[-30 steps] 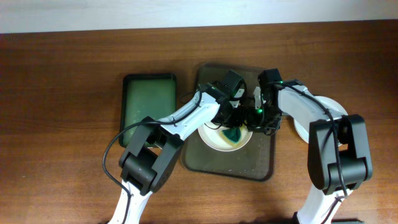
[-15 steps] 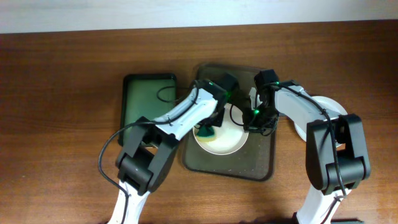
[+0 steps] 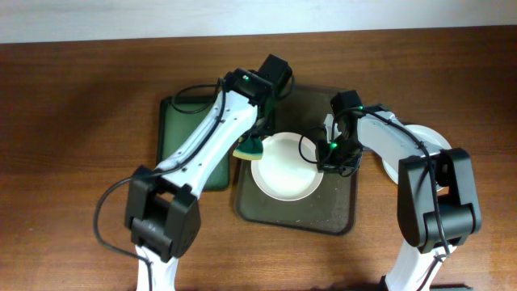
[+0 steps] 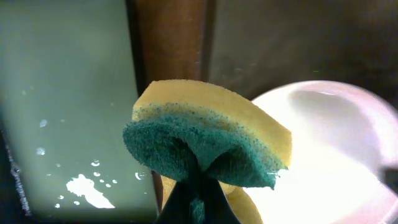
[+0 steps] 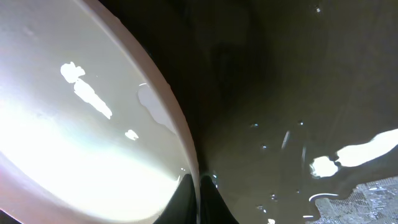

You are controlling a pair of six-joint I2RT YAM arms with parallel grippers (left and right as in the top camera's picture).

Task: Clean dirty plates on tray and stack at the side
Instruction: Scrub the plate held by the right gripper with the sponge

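My left gripper wipes across the plate next. Then it carries the sponge [image 3: 250, 149] to the empty green tray on its left in the overhead view and lets go.
A white plate [image 3: 284, 168] lies on the dark wet tray [image 3: 299, 210]. My right gripper [image 3: 329, 155] is shut on the plate's right rim; in the right wrist view the rim [image 5: 161, 112] runs between the fingers [image 5: 198, 193]. My left gripper [image 3: 254, 142] is shut on a yellow and green sponge [image 3: 250, 149], held at the plate's left edge, over the gap between the two trays. In the left wrist view the sponge [image 4: 208, 146] is pinched by the fingers [image 4: 198, 199], with the plate [image 4: 329, 155] to its right.
A green tray [image 3: 192, 133] lies left of the dark tray; it shows wet in the left wrist view [image 4: 62, 112]. Another white plate [image 3: 428, 141] sits on the table at the right, partly under my right arm. Brown table all around.
My left gripper has carried the sponge leftward, from the plate's middle to its left edge, and the arm swung back. The plate shows clean white now. The right gripper stays put.
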